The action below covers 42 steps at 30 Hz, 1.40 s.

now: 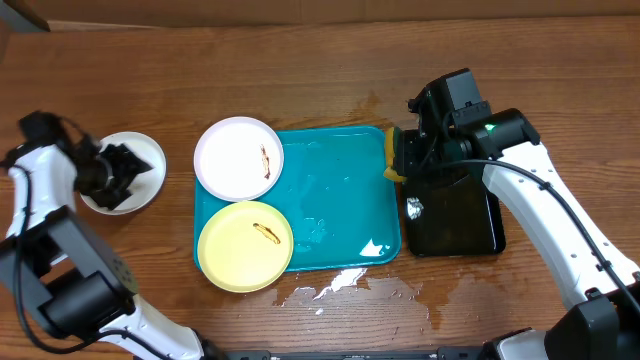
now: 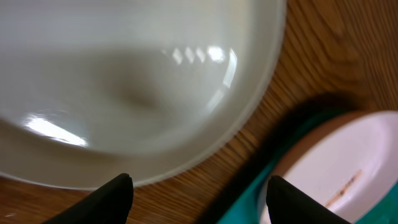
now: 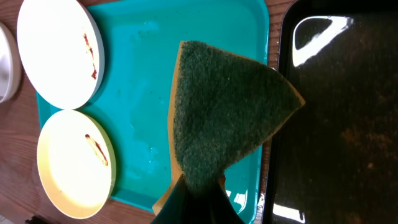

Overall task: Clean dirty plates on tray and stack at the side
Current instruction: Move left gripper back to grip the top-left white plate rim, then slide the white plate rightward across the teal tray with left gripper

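My left gripper moves to the smeared white plate's facing rim next, then pushes the plate toward the sponge (image 3: pixel 230 112), since the plate overhangs the tray's corner.
A clean-looking white plate (image 1: pixel 148 150) (image 2: pixel 124 81) lies on the wood left of the turquoise tray (image 1: pixel 340 200). My left gripper (image 1: pixel 122 170) (image 2: pixel 199 199) hovers over it, open, with nothing between its fingers. A white plate (image 1: pixel 235 155) (image 3: pixel 56 53) with a brown smear overlaps the tray's far-left corner. A pale yellow plate (image 1: pixel 245 246) (image 3: pixel 74 165), also smeared, sits at the near-left corner. My right gripper (image 1: pixel 400 160) (image 3: pixel 199 193) is shut on a green and yellow sponge (image 3: pixel 230 112) above the tray's right edge.
A black tray (image 1: pixel 455 215) (image 3: pixel 336 124) lies right of the turquoise tray, under the right arm. Water puddles (image 1: pixel 340 285) glisten on the wood in front of the tray, and the tray floor is wet.
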Motion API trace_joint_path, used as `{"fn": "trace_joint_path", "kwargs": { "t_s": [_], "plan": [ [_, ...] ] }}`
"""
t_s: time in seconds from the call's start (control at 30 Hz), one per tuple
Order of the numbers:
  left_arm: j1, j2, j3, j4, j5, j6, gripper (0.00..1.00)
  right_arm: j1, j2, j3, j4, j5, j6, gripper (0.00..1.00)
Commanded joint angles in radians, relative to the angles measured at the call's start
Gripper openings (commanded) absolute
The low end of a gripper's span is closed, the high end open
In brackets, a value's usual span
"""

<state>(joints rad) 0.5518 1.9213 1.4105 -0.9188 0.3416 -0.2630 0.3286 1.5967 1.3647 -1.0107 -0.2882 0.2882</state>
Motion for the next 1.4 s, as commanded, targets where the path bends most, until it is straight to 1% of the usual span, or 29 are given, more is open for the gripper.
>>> {"fn": "trace_joint_path", "kwargs": {
  "t_s": [0.0,0.17,0.27,0.47,0.67,0.83,0.9,0.97,1.0,1.13,1.23,1.37],
  "plan": [
    [-0.116,0.002,0.011,-0.011,0.031,0.055,0.69,0.004,-0.001,-0.004,0.008,-0.002,-0.001,0.04],
    [-0.273,0.002,0.011,-0.023,-0.196,0.011,0.70,0.004,-0.001,-0.004,0.000,-0.002,-0.002,0.04],
    [-0.365,0.002,0.011,-0.023,-0.287,0.003,0.70,0.004,-0.001,-0.004,-0.001,-0.002,-0.002,0.04],
    [-0.432,0.003,0.011,-0.013,-0.345,-0.007,0.70,0.004,-0.001,-0.004,-0.001,-0.002,-0.002,0.04],
    [-0.448,0.003,-0.006,0.020,-0.348,0.003,0.67,0.004,-0.001,-0.004,0.000,-0.002,-0.001,0.04],
    [-0.448,0.003,-0.061,0.109,-0.350,0.016,0.66,0.004,-0.001,-0.004,-0.001,-0.002,-0.002,0.04],
    [-0.448,0.003,-0.081,0.138,-0.349,0.016,0.63,0.004,-0.001,-0.004,-0.002,-0.002,-0.002,0.04],
    [-0.449,0.003,-0.086,0.139,-0.336,0.016,0.57,0.004,-0.001,-0.004,-0.002,-0.002,-0.002,0.04],
    [-0.449,0.003,-0.089,0.138,-0.317,0.016,0.52,0.004,-0.001,-0.004,-0.002,-0.002,-0.002,0.04],
    [-0.462,0.003,-0.109,0.138,-0.217,0.016,0.45,0.004,-0.001,-0.004,-0.001,0.020,-0.002,0.05],
    [-0.481,0.003,-0.121,0.138,-0.155,0.016,0.42,0.004,-0.001,-0.004,-0.008,0.047,-0.002,0.06],
    [-0.517,0.003,-0.121,0.138,-0.073,0.016,0.41,0.004,-0.001,-0.004,-0.016,0.051,-0.005,0.06]
  ]
}}
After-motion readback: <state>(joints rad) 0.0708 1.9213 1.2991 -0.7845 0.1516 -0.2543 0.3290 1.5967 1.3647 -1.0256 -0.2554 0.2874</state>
